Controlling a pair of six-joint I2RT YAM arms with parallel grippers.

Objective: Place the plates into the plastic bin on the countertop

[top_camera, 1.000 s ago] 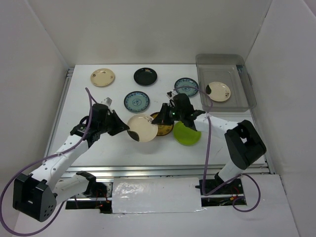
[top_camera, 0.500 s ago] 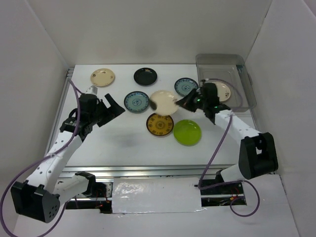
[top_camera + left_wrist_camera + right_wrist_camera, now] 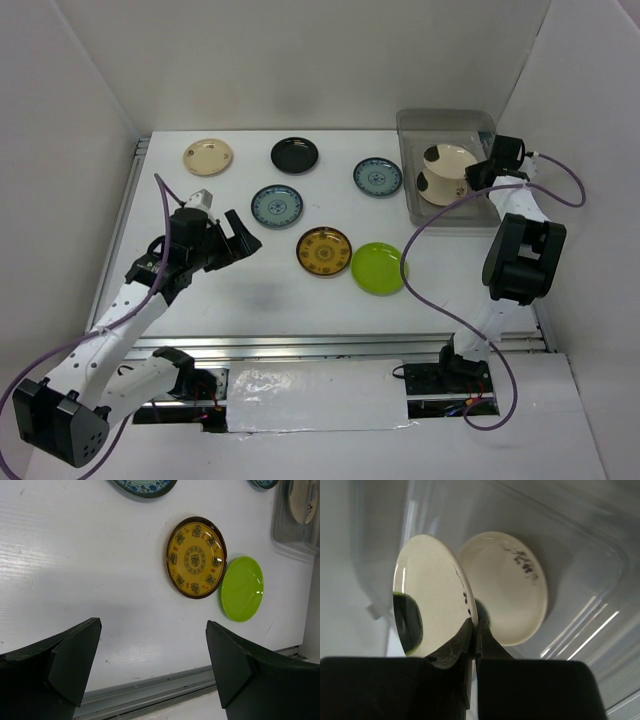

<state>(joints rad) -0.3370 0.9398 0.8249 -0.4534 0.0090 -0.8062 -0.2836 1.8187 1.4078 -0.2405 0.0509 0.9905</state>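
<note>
Next, my open left gripper moves outward and down onto the nearer blue-patterned plate's rim farthest from the bin. The reason is that this plate still lies on the table and needs to go into the bin, and my left gripper is empty.
My right gripper (image 3: 478, 173) is shut on the rim of a cream plate with a dark mark (image 3: 445, 168), holding it nearly flat, slightly tilted, inside the plastic bin (image 3: 440, 120) at the back right. The right wrist view shows the pinched plate (image 3: 432, 600) in the gripper (image 3: 476, 625), next to another cream plate (image 3: 505, 587) lying in the bin (image 3: 580, 555). My left gripper (image 3: 240, 233) is open and empty above the countertop (image 3: 250, 300). On the countertop lie a cream (image 3: 208, 156), a black (image 3: 294, 154), two blue-patterned (image 3: 277, 206) (image 3: 377, 176), an amber (image 3: 324, 251) and a lime green plate (image 3: 379, 268).
From the left wrist, the wide-spread gripper (image 3: 152, 665) looks over bare countertop toward the amber plate (image 3: 196, 557) and lime plate (image 3: 242, 588). The metal rail (image 3: 150, 697) runs along the near edge. White walls enclose the countertop.
The left gripper opened and drew back to the left. The right arm carried the cream plate from the middle of the countertop rightward into the bin.
</note>
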